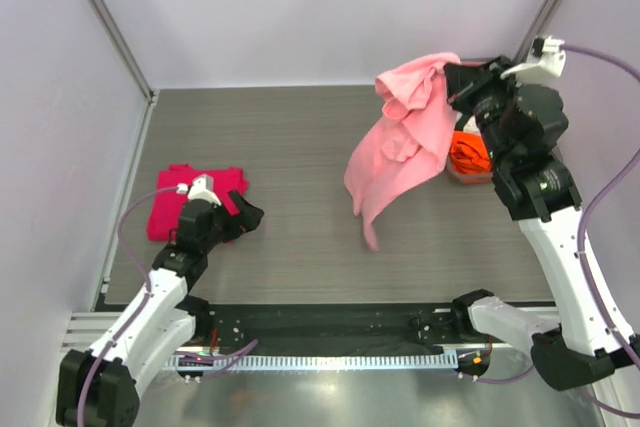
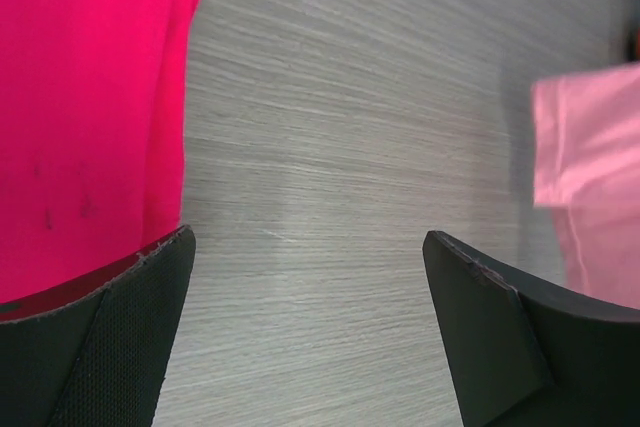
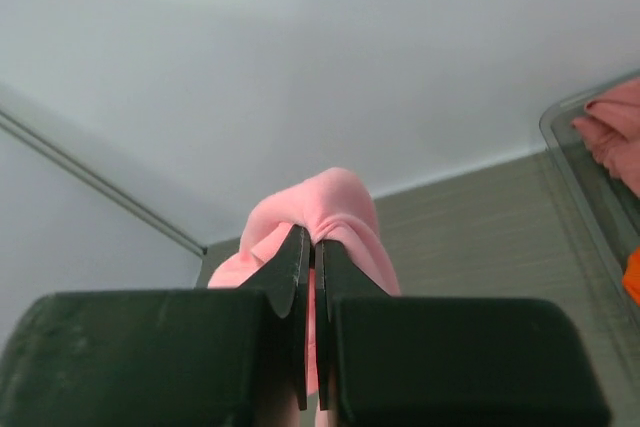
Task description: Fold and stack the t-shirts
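I will next sweep my right gripper down toward the magenta-red t-shirt [image 1: 165, 209], leftward in the top view, and release the pink t-shirt over bare tabletop.
A light pink t-shirt [image 1: 400, 147] hangs in the air at the right, its lower end trailing to the table. My right gripper [image 1: 458, 82] is shut on its top; in the right wrist view the closed gripper [image 3: 313, 237] pinches the pink cloth [image 3: 345, 202]. A folded magenta-red t-shirt [image 1: 165, 209] lies flat at the left. My left gripper [image 1: 250, 217] stands open just right of it, low over the table. In the left wrist view the open gripper [image 2: 305, 242] spans bare table, the magenta shirt [image 2: 90, 97] at its left and the pink shirt [image 2: 590, 177] at the right edge.
A clear bin [image 1: 470, 175] at the right holds an orange t-shirt [image 1: 468, 152] behind my right arm; its rim [image 3: 575, 182] and more cloth show in the right wrist view. Pale walls enclose the grey wood-grain table [image 1: 290, 147] on three sides.
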Motion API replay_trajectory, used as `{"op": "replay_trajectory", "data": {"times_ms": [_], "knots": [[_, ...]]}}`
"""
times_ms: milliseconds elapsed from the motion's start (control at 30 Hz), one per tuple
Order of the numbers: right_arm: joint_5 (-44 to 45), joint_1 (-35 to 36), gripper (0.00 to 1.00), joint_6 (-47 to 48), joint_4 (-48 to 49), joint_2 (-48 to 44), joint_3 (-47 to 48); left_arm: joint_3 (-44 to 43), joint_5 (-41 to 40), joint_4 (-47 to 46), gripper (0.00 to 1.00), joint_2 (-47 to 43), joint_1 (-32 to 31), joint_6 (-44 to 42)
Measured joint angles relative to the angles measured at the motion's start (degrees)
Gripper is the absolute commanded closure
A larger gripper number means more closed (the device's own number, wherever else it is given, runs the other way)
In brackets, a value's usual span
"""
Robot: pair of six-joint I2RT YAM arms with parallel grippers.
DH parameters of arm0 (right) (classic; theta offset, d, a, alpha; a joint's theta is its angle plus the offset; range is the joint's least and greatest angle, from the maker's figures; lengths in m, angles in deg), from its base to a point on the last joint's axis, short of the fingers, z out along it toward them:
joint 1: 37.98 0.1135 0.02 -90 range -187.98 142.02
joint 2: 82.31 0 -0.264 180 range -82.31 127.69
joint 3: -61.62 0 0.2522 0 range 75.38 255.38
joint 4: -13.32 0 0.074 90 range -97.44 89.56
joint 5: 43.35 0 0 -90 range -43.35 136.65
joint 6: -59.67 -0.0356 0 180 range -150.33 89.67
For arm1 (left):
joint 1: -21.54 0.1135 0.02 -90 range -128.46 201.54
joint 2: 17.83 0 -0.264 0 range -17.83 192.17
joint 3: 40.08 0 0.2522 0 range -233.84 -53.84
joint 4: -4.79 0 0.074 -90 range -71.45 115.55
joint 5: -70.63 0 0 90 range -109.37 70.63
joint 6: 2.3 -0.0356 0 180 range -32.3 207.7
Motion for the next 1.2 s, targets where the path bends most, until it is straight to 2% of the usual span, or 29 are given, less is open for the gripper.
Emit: {"op": "replay_trajectory", "data": {"times_ms": [133, 267, 400, 667, 800, 900, 1100, 1133, 1200], "knots": [[-2.29, 0.00, 0.99, -2.16, -0.70, -4.70, -10.01, -4.31, -1.31, 0.04, 0.06, 6.69, -2.29, 0.31], [-4.37, 0.00, 0.99, -3.30, -2.08, -5.68, -16.94, -9.84, -2.89, -0.35, 0.07, 15.08, -6.34, 1.33], [-5.70, 0.00, 0.99, -3.65, -2.78, -5.70, -20.17, -15.32, -3.32, -1.46, 0.09, 25.62, -8.50, 3.43], [-6.64, 0.00, 0.99, -3.72, -2.84, -9.03, -22.36, -23.19, -4.92, -0.55, 0.15, 44.09, -8.04, 6.40], [-5.95, 0.00, 0.99, -3.69, -2.89, -11.23, -23.82, -25.49, -4.96, -0.42, 0.15, 46.45, -4.63, 6.97], [-5.51, 0.00, 0.99, -3.69, -2.91, -11.58, -24.68, -24.44, -4.70, -0.70, 0.14, 45.46, 0.76, 7.45], [-5.79, 0.00, 0.99, -4.00, -2.95, -10.54, -25.81, -19.43, -6.12, 1.62, 0.10, 38.71, 11.37, 7.54], [-6.10, 0.00, 0.99, -4.22, -2.80, -10.01, -26.01, -18.40, -6.36, 2.25, 0.05, 36.92, 11.89, 7.54], [-6.97, 0.00, 0.99, -4.76, -2.38, -8.96, -26.58, -16.63, -6.21, 3.48, 0.03, 33.00, 11.21, 7.61]]}}
